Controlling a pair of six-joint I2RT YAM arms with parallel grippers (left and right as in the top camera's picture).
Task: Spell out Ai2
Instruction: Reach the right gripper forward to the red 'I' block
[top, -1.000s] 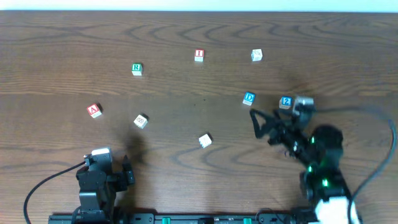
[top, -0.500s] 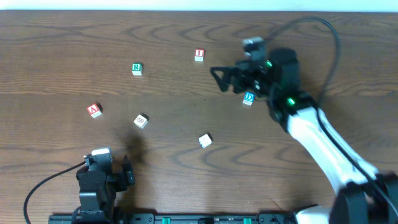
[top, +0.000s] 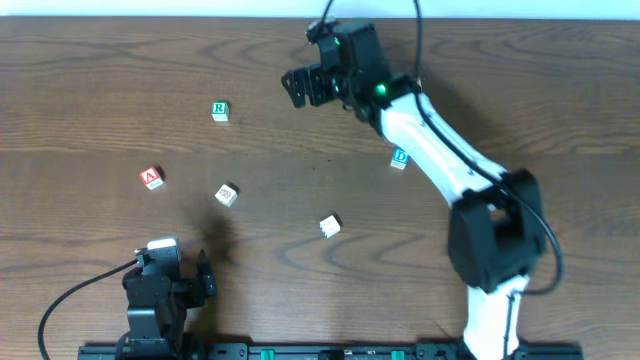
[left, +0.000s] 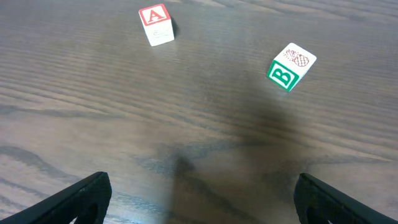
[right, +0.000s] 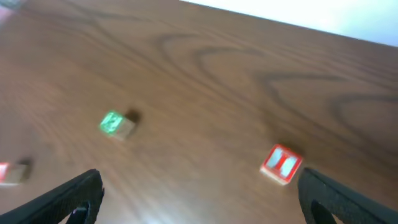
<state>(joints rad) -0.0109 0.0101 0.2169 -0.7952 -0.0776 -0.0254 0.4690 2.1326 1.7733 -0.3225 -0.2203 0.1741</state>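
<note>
My right gripper lowers to the right in the wrist view onto the cube next. The red I cube lies below the gripper's fingers, off-center to that side.
The red "A" cube lies at the left of the table and shows in the left wrist view, far ahead of my open, empty left gripper, which rests near the front edge. My right gripper is open and empty, stretched out to the far middle of the table. In the right wrist view the red "I" cube lies on the wood just ahead of the right finger, with the open jaws low in the frame. From overhead the arm hides the "I" cube. The blue "2" cube is not visible.
A green "R" cube lies at the far left. A blue "D" cube lies beside the right arm. A green "B" cube and another pale cube lie mid-table.
My right arm has swung from the front right, past the "D" cube, out to the far middle over the "I" cube. The left arm has not moved.
</note>
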